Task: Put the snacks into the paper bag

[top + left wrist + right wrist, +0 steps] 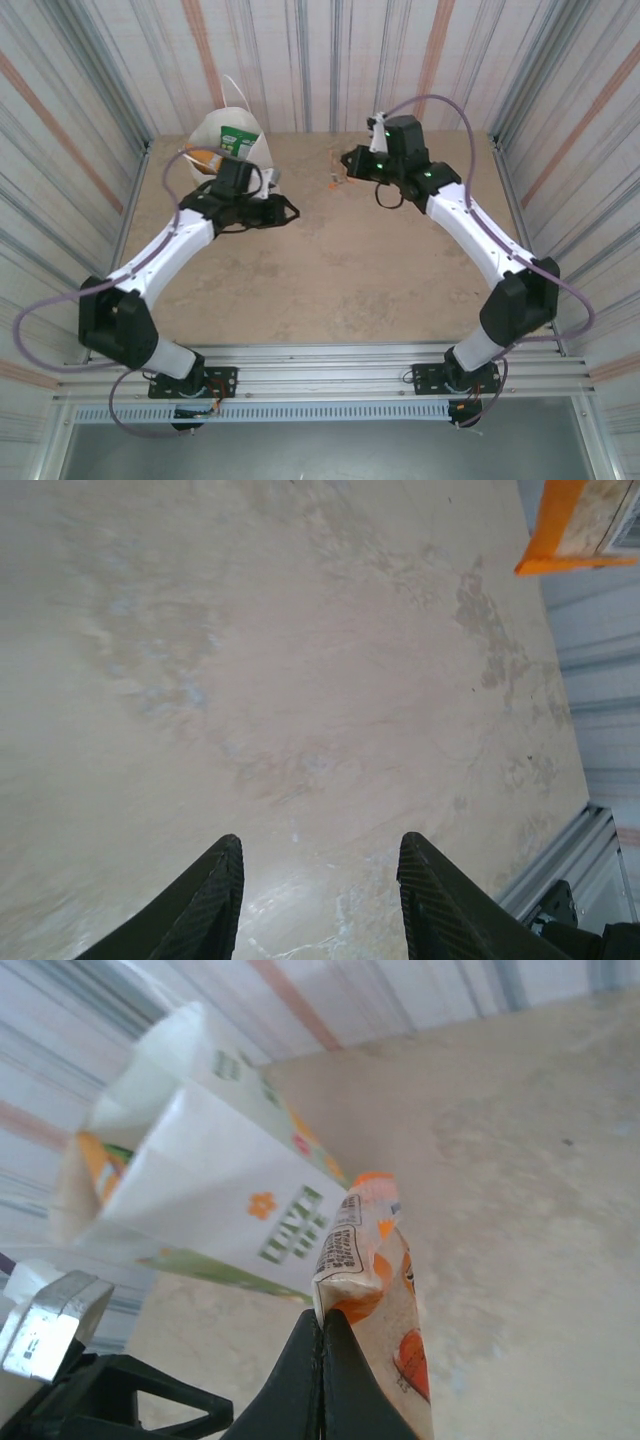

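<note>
Next, my right gripper should raise the orange-and-white snack packet [335, 180] and carry it over the paper bag's opening [226, 132], then release it there.
The white paper bag [222, 128] stands upright at the back left, with a green packet [238, 138] and an orange one [203, 158] showing in its mouth. My right gripper [347, 162] hovers right of the bag, shut on an orange-and-white snack packet [335, 180]. In the right wrist view the jaws [322, 1318] pinch the packet's [378, 1260] sealed edge, and the bag [215, 1185], with its green and orange print, lies beyond to the left. My left gripper [288, 212] is just in front of the bag, open [320, 855] over bare table.
Striped walls enclose the tan table [330, 270] on three sides. An orange packet corner [578, 525] shows at the top right of the left wrist view. A metal rail [330, 365] runs along the near edge by the arm bases.
</note>
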